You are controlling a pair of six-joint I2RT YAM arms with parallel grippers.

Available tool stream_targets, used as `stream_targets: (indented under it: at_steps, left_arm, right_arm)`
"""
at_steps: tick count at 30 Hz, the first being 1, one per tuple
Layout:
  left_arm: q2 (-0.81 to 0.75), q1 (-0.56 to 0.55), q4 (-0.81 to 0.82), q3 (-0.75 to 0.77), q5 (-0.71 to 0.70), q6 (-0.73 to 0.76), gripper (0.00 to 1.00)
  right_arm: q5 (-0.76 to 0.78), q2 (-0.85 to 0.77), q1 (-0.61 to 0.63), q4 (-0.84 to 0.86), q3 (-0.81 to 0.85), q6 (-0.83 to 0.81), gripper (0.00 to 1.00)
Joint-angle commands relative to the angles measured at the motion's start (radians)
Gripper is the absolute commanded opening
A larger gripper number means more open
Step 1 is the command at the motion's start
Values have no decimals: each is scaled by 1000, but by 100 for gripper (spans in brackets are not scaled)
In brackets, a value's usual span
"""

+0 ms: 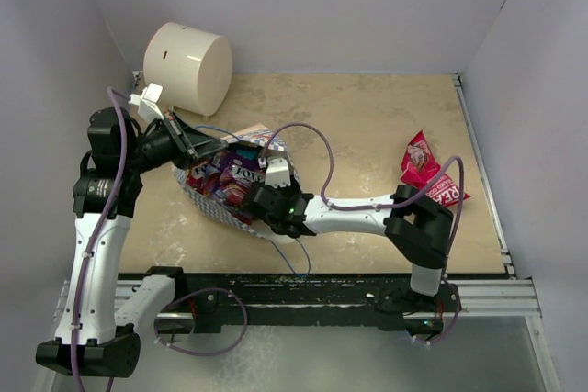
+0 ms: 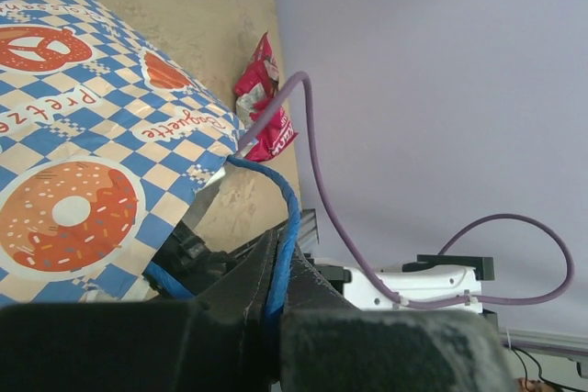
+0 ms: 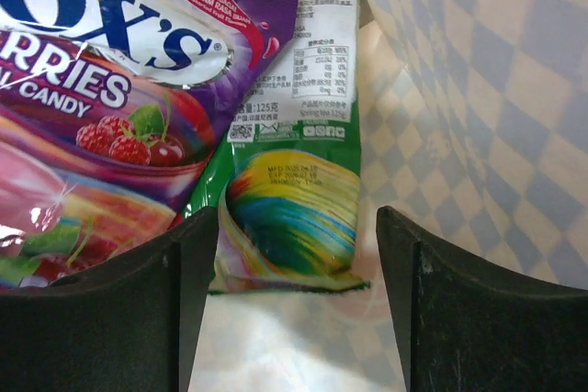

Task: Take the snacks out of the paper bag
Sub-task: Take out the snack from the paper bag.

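The right gripper moves a little deeper into the bag next and closes on the green packet's near end (image 3: 292, 234), since that end lies between its fingers.
The blue-and-white checked paper bag (image 1: 241, 216) lies on its side at the table's middle left, its mouth facing right. It also fills the left of the left wrist view (image 2: 92, 135). My left gripper (image 1: 211, 148) is shut on the bag's blue cord handle (image 2: 290, 213), pinched between the jaws (image 2: 273, 286). My right gripper (image 1: 262, 181) is inside the bag's mouth, open (image 3: 299, 254). A green, rainbow-printed packet (image 3: 294, 181) lies between its fingers, untouched. A purple berry-candy packet (image 3: 110, 89) lies to its left. Two red packets (image 1: 424, 172) lie on the table at the right.
A large cream cylinder (image 1: 188, 66) lies at the back left, close behind the left arm. White walls enclose the table on three sides. The two red packets also show in the left wrist view (image 2: 262, 107), near the right wall.
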Motion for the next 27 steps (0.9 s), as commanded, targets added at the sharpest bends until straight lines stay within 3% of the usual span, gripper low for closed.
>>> stream_targets:
  at_steps: [1,7,13,14,21,27]
  left_arm:
    - [-6,-1,38,55,36,-3,0]
    - [-14,-1,38,55,31,-2,0]
    - [-18,-1,39,53,26,-1,0]
    - [-18,-2,39,53,25,-1,0]
    - [-17,-1,37,53,23,8,0]
    - [-21,-1,24,52,10,16,0]
  right_arm:
    - [11,56,-13,32,62,-29,70]
    - [-36,85,-12,32,89,6,52]
    - [-20,41,-11,-20,105,-4,4]
    - [-13,29,-11,-20,102,-3,0]
    - [-58,-83,-9,-40,75,-8,0]
    - [-221,-244,-8,56,-56,-62,0]
